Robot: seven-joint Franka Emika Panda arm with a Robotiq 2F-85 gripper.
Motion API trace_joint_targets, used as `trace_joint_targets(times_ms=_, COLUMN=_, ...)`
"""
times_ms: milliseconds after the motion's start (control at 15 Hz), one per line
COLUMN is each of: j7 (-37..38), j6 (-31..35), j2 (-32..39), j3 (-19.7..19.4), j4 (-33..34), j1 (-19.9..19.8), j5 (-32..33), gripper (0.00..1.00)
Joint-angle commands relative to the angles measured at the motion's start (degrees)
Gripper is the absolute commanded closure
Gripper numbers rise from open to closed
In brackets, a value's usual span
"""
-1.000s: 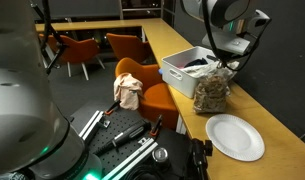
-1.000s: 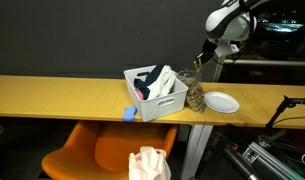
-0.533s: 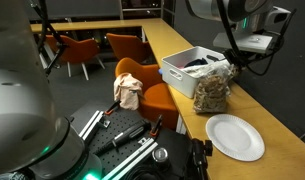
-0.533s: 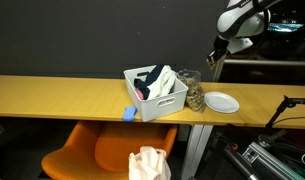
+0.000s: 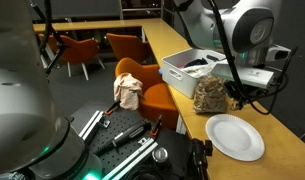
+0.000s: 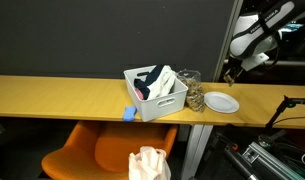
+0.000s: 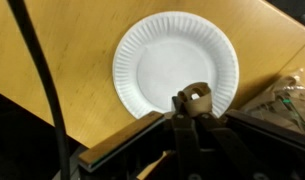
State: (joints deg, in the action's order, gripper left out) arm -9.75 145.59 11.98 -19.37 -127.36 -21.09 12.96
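Observation:
The plate is empty below my gripper, so next I need to lower my gripper toward the middle of the white paper plate (image 5: 235, 137) and let go of the small brown pieces there.
My gripper (image 7: 196, 108) is shut on a small brown pretzel-shaped snack (image 7: 197, 96) and holds it above a white paper plate (image 7: 162, 60) on the wooden table. In both exterior views the gripper (image 5: 239, 98) (image 6: 230, 76) hangs over the plate (image 5: 235, 137) (image 6: 222, 102), just beside a clear bag of brown snacks (image 5: 210, 95) (image 6: 194, 94). The bag's edge also shows in the wrist view (image 7: 288, 98).
A white bin (image 5: 184, 70) (image 6: 157, 98) with dark and white items stands beside the bag. A blue object (image 6: 130, 114) lies in front of it. An orange chair (image 5: 150, 92) (image 6: 97, 152) with a crumpled cloth (image 5: 128, 90) (image 6: 149, 163) stands by the table's edge.
The gripper has moved away from the snack bag and the bin, across to above the paper plate, and lowered towards it.

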Motion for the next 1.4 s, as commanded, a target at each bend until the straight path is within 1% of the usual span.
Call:
trace_joint_targets(times_ms=0, j7=4.61, j6=2.53, j2=2.04, j3=-2.67, j4=-2.05, j1=0.56, j5=4.72, gripper=0.99)
trace_joint_targets(times_ms=333, j7=6.78, j6=6.02, j2=5.42, j3=-2.71, j4=-2.08, j1=0.69, j5=3.04, gripper=0.99)
trace_joint_targets(times_ms=667, j7=8.82, j6=11.75, j2=8.32, j3=-2.75, j4=-1.66, j1=0.98, j5=1.88, gripper=0.99)
trace_joint_targets(times_ms=733, j7=9.17, j6=12.41, j2=8.58, j3=-2.90, j4=-1.70, j1=1.11, j5=1.92, gripper=0.70)
trace_joint_targets(times_ms=800, j7=9.59, j6=13.14, j2=8.88, j3=-3.06, j4=-1.76, j1=1.24, j5=1.96, gripper=0.69)
trace_joint_targets(times_ms=933, j7=10.23, j6=14.05, j2=9.41, j3=-3.28, j4=-1.67, j1=1.42, j5=1.91, gripper=0.56)
trace_joint_targets(times_ms=1333, j7=10.93, j6=15.59, j2=9.87, j3=-3.89, j4=-1.36, j1=1.60, j5=1.95, gripper=0.12)
